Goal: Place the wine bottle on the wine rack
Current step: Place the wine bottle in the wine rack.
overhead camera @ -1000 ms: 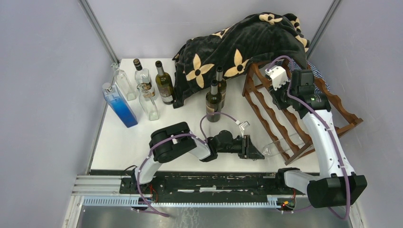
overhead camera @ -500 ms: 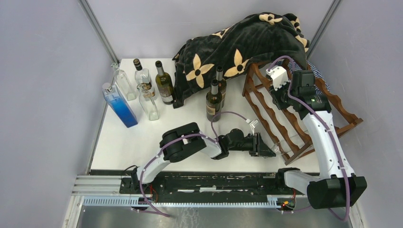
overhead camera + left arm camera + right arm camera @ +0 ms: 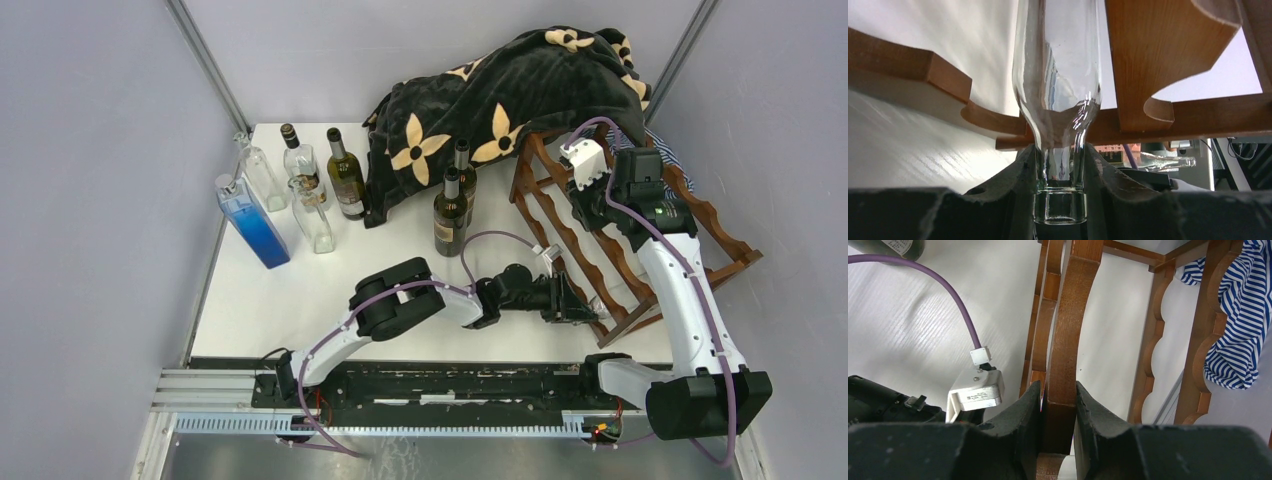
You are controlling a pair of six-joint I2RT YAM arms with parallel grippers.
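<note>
I can see a gap between the clear bottle and the lower rail's scalloped notch [image 3: 993, 117], so next I will move my left gripper down to lay the bottle there and let go of it.
The wine bottle [image 3: 1058, 75] is clear glass and lies horizontally, its body passing between the scalloped rails of the wine rack [image 3: 1168, 60]. My left gripper [image 3: 1060, 195] is shut on its neck just above the lip. From above, the left gripper [image 3: 580, 300] sits at the near lower corner of the dark wooden wine rack [image 3: 560, 235], where only a bit of the bottle [image 3: 598, 303] shows. My right gripper [image 3: 1058, 425] is shut on a scalloped rail of the rack [image 3: 1068, 340]; in the top view, the right gripper [image 3: 605, 205] is at the rack's upper part.
Several bottles stand at the back left: a blue one [image 3: 255, 225], clear ones and a dark green one [image 3: 347, 180]. Two dark bottles [image 3: 449, 215] stand mid-table. A black flowered blanket [image 3: 500, 90] lies behind the rack. A blue-striped cloth [image 3: 1233, 315] hangs on the rack.
My left arm has reached to the right, carrying the clear bottle base-first into the rack's lower tier. The right gripper has stayed on the rack's scalloped rail.
</note>
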